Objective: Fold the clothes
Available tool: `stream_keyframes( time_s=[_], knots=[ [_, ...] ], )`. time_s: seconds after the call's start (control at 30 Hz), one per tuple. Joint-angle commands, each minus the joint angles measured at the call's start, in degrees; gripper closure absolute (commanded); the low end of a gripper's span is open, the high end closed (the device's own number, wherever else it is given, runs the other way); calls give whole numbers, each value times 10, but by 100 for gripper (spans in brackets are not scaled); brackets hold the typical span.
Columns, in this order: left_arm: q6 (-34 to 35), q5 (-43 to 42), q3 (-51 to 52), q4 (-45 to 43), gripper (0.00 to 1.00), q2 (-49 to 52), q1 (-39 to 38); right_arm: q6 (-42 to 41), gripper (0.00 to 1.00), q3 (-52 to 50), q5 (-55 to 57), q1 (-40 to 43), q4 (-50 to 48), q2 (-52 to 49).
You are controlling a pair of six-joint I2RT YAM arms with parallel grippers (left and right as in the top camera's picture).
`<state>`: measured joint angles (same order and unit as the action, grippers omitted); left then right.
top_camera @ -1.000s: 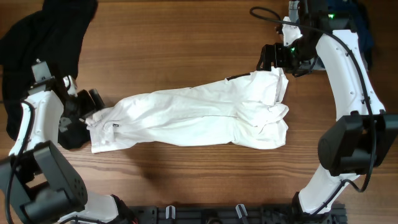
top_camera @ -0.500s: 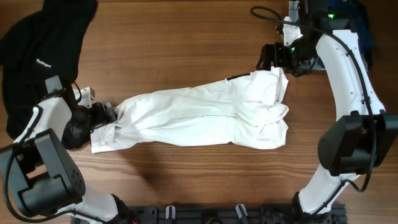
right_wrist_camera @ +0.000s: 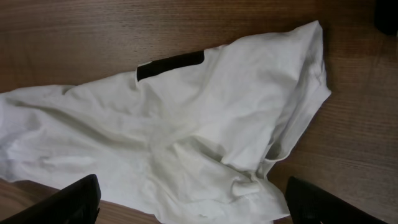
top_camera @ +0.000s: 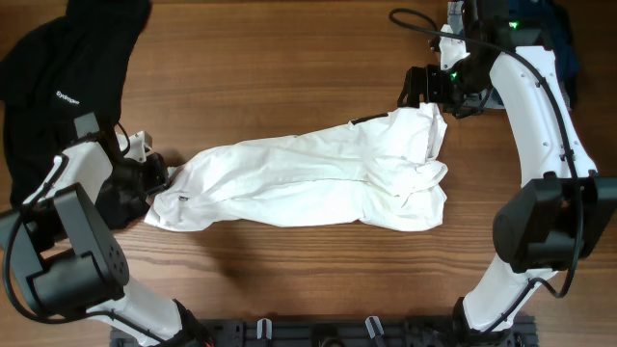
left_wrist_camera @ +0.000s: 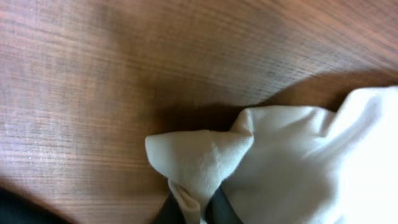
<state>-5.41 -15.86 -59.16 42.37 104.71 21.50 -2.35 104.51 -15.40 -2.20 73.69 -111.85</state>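
I need to carry the pinched corner of the T-shirt a bit outward and across toward the black strip (top_camera: 369,119) with my left gripper, because this end is still unfolded.
A white T-shirt (top_camera: 308,178) lies bunched lengthwise across the middle of the wooden table; a black strip (right_wrist_camera: 170,65) shows on it in the right wrist view. My left gripper (top_camera: 162,176) is at its left end, shut on a corner of white cloth (left_wrist_camera: 198,163) pinched between the dark fingers (left_wrist_camera: 219,210). My right gripper (top_camera: 416,89) hovers just above the shirt's upper right end, open, its two black fingertips (right_wrist_camera: 74,200) wide apart with nothing between them. A black garment (top_camera: 63,77) with small white text lies heaped at the far left.
The table (top_camera: 270,58) is brown wood. The black garment lies under and behind my left arm (top_camera: 72,173). A dark blue object (top_camera: 564,43) sits at the far right corner behind the right arm (top_camera: 540,106). A black rail (top_camera: 337,333) runs along the front edge.
My left gripper moved right onto the shirt's left end and shut on a corner of it, drawing that end up slightly. The right gripper has stayed still and open.
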Motion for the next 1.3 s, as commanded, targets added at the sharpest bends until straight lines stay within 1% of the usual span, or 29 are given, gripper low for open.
stream_keyframes(
  time_s=[0.0,0.07,0.1,0.2,0.3,0.37,0.43,0.53,0.57,0.63,0.7,0.73,0.83,0.97,1.0,1.07,1.1,1.13,1.17,1.2,1.23,1.27],
  knots=[
    [46,-6,-83,66,96,-7,19,-24,4,8,3,-2,-1,3],
    [44,17,-144,108,96,-24,20,-23,4,8,3,-2,-2,3],
    [42,46,-191,140,96,-27,20,-23,4,8,3,-2,-2,3],
    [34,81,-257,186,96,-27,20,-22,4,8,3,-2,-10,3],
    [33,80,-266,221,96,-27,2,-21,4,8,3,-2,-18,3],
    [45,78,-266,238,96,-27,-40,-22,4,8,3,-2,-23,3],
    [62,63,-266,232,96,-27,-96,-21,4,8,3,-2,-23,3],
    [120,61,-266,209,96,-25,-203,-22,4,8,3,-2,-21,3],
    [129,61,-266,197,96,-21,-230,-22,4,8,3,-2,-21,3],
    [141,61,-266,174,96,-5,-287,-22,4,8,3,-2,-21,3],
    [166,61,-266,158,96,20,-330,-22,4,8,3,-2,-21,3],
    [169,61,-266,137,96,42,-356,-22,4,8,3,-2,-21,3],
    [181,47,-266,92,96,85,-401,-22,4,8,4,-2,-21,3],
    [181,39,-266,80,96,99,-430,-21,4,8,5,-2,-22,3],
    [181,39,-266,78,94,99,-436,-21,4,8,5,-2,-22,3],
    [181,38,-266,79,83,99,-442,-22,4,8,5,-2,-22,3],
    [182,34,-266,79,80,99,-445,-22,4,8,5,-2,-23,3],
    [181,33,-266,80,71,99,-447,-22,4,8,5,-2,-23,3],
    [181,32,-266,80,53,99,-449,-22,4,8,5,-2,-22,3],
    [182,31,-266,80,23,99,-450,-23,4,8,5,-2,-21,3],
    [183,24,-266,81,0,97,-450,-24,4,8,6,-2,-19,3],
    [191,22,-269,85,0,95,-450,-31,4,7,11,-1,-16,3]
  ],
)
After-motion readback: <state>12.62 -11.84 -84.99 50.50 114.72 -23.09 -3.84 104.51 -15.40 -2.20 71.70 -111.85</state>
